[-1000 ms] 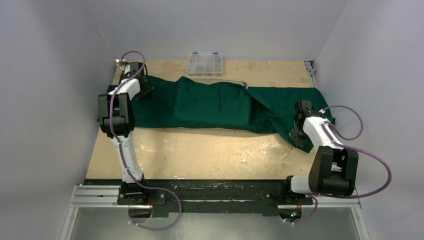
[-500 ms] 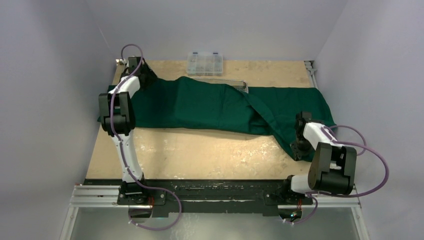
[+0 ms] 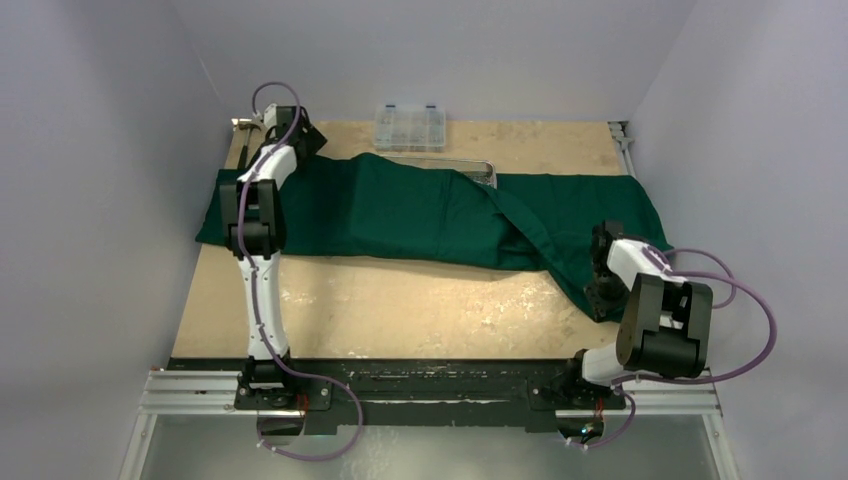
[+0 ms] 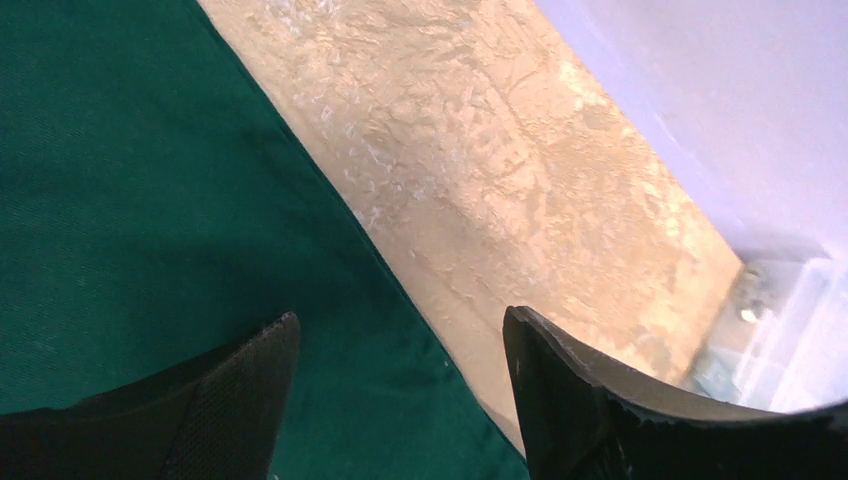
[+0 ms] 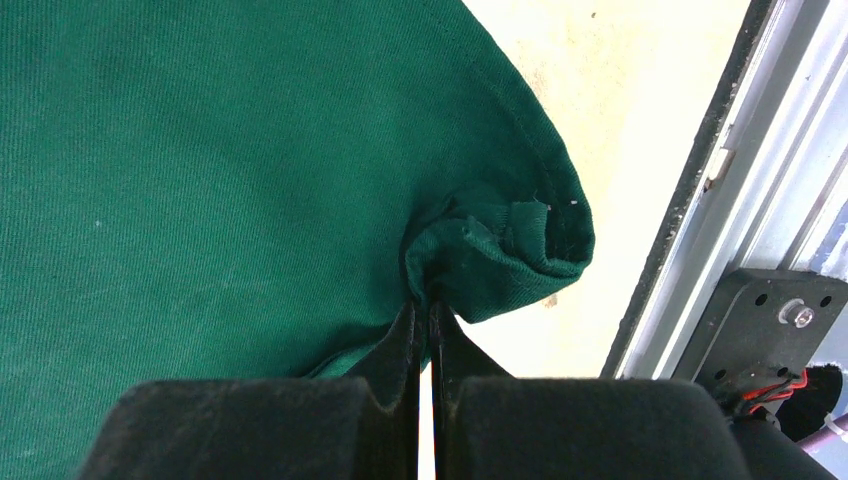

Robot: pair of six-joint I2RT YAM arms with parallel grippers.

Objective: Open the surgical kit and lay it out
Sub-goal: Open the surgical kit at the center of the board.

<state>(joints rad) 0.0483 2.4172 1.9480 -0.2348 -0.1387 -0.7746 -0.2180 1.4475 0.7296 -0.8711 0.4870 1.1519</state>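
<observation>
The cloth's far edge (image 4: 295, 140) is below my left gripper, to its left in the top view. Next, my left gripper will move toward the hammer and down onto that edge.
The dark green cloth wrap (image 3: 420, 210) of the surgical kit lies spread across the back of the table and covers most of the steel tray. Only a strip of the tray's rim (image 3: 470, 164) shows behind the cloth. My left gripper (image 3: 305, 140) hovers over the cloth's far left edge. In the left wrist view it (image 4: 400, 325) stands open above the cloth (image 4: 150, 200), with nothing between its fingers. My right gripper (image 3: 600, 298) is low at the near right. There it (image 5: 430, 300) is shut on a bunched corner of the cloth (image 5: 200, 150). The instruments and gauze are hidden.
A clear plastic compartment box (image 3: 408, 127) stands against the back wall, and it shows at the right of the left wrist view (image 4: 790, 330). A small hammer (image 3: 243, 126) lies at the far left corner. A metal rail (image 5: 740, 150) runs close beside my right gripper.
My left gripper opened, let go of the cloth and moved back and a little to the right. The cloth's left part now lies flat. My right gripper drew its corner nearer and lower.
</observation>
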